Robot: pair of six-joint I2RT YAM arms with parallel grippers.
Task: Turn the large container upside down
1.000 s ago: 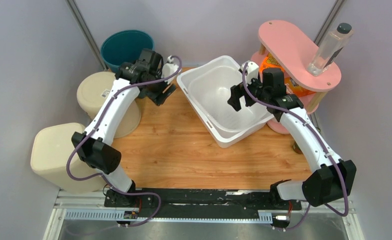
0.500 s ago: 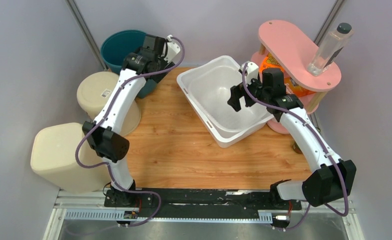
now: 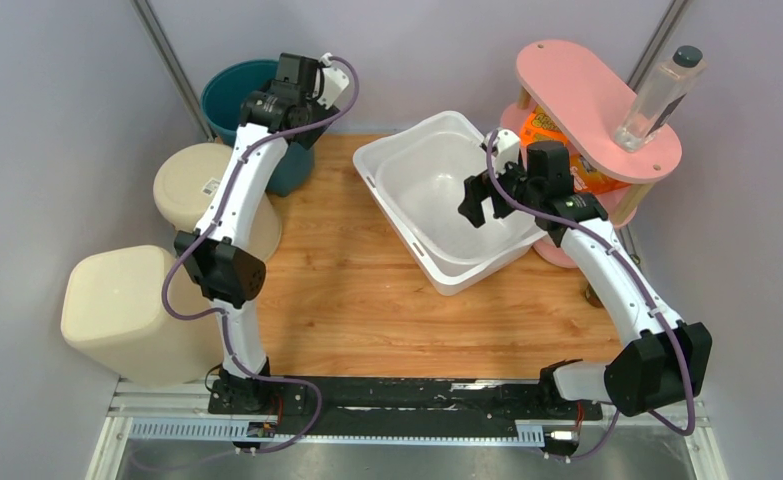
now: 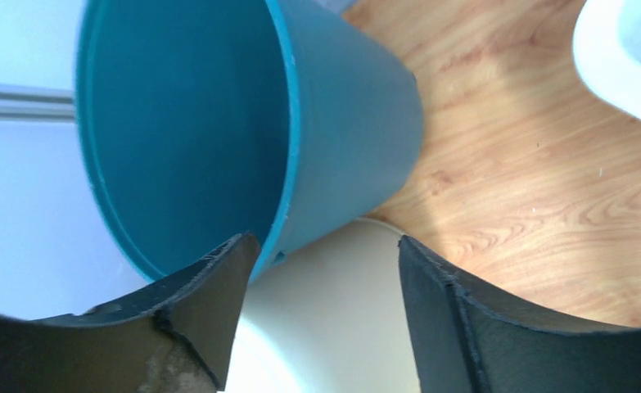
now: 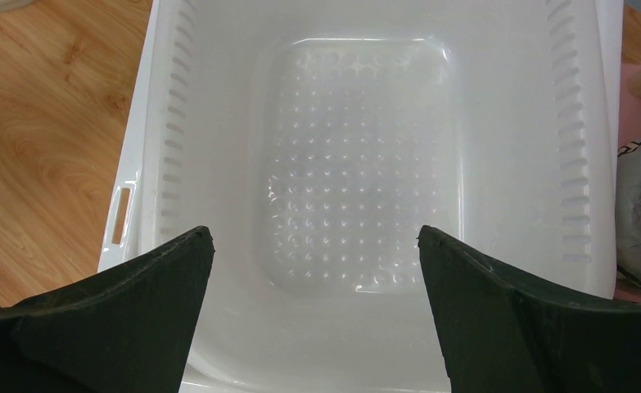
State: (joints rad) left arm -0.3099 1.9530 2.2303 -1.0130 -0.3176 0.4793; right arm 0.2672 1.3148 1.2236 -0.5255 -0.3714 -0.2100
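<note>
Next, my left gripper moves down until my open fingers straddle the bucket's near rim [image 4: 287, 201] and closes on it. The teal bucket's rim runs between those fingers.
A large white tub [image 3: 422, 190] stands upright, open side up, at the back middle of the wooden table. It fills the right wrist view [image 5: 358, 164], its dimpled floor empty. My right gripper [image 3: 479, 200] is open and empty, hovering over the tub's inside [image 5: 314, 231]. A teal bucket [image 3: 237, 95] stands upright at the back left. My left gripper [image 3: 289, 78] is open above the bucket's near rim. In the left wrist view the left gripper [image 4: 325, 239] has one finger over the bucket's [image 4: 349, 123] inside and the other outside, holding nothing.
A round cream container [image 3: 192, 185], bottom up, stands left of the table, and shows under my left gripper [image 4: 333, 327]. A square cream bin [image 3: 117, 305] sits at the near left. A pink two-tier shelf [image 3: 587, 90] with a clear bottle [image 3: 657, 95] and an orange packet [image 3: 547, 130] stands right of the tub.
My left arm has swung back and left, from beside the tub's left corner to over the teal bucket's rim. The right gripper and the tub have barely moved.
</note>
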